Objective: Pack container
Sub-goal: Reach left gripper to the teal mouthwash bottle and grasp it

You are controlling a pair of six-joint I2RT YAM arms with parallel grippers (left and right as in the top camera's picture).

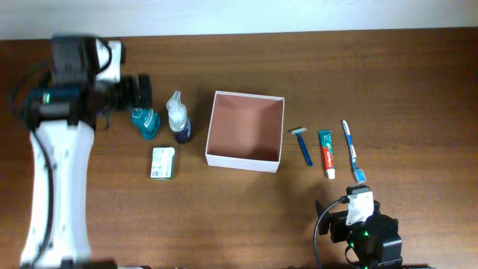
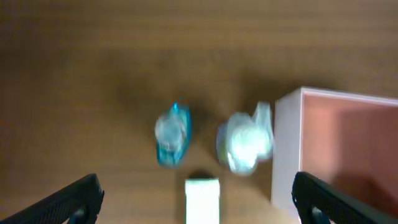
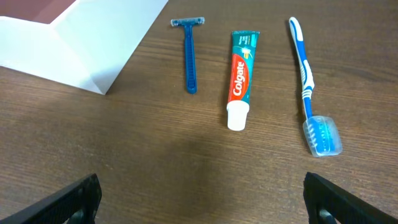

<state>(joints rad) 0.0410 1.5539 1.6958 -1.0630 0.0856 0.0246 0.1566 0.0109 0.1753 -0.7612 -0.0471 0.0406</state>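
Note:
I will next move my left gripper down onto the upper part of the teal bottle and close around it, because the teal bottle is still standing outside the container.
The container is a square shallow box with white walls and a pinkish-brown inside, at the table's middle; it also shows in the left wrist view and the right wrist view. Left of it stand a teal bottle and a clear spray bottle, with a green-and-white packet in front. Right of it lie a blue razor, a toothpaste tube and a blue toothbrush. My left gripper is open above the teal bottle. My right gripper is open and empty, near the front edge.
The white left arm runs down the table's left side. The right arm's base sits at the front right. The table's far edge meets a pale wall.

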